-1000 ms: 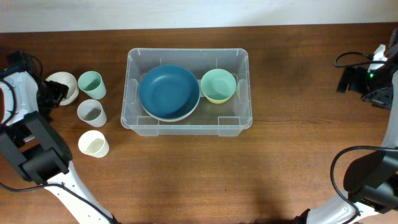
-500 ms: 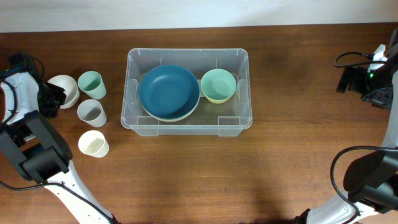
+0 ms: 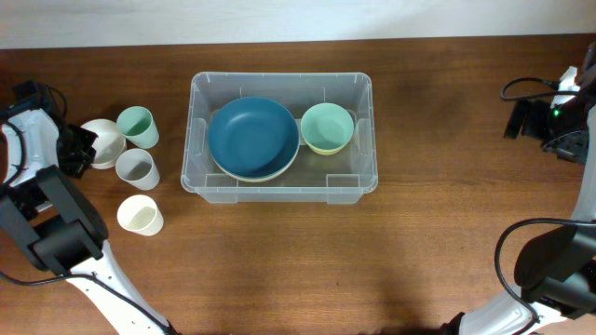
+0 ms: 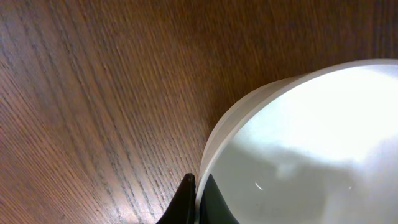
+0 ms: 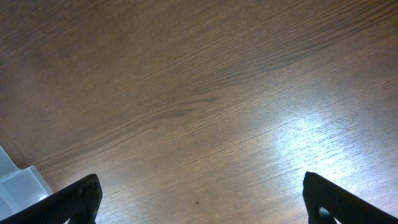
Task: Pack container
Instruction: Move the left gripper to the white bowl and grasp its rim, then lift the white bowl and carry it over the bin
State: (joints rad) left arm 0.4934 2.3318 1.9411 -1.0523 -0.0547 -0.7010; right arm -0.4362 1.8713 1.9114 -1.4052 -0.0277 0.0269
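Note:
My left gripper should lift the white bowl across to the right in the overhead view, then lower it and release it inside the empty green bowl, which sits on that side.
The clear container stands mid-table, holding a big blue bowl and a small green bowl. To its left a white bowl lies tilted beside three cups. My left gripper is shut on the left rim of that bowl. In the left wrist view the white bowl fills the right side, and the left gripper pinches the rim with one finger inside and one outside. My right gripper is open over bare wood at the far right, holding nothing.
A mint cup, a grey cup and a cream cup stand in a column left of the container. A corner of the container shows in the right wrist view. The right arm and its cables sit at the far right edge.
The left gripper has shut on the white bowl's rim. The bowl has shifted a little right and nearer, toward the cups. The right arm has not moved.

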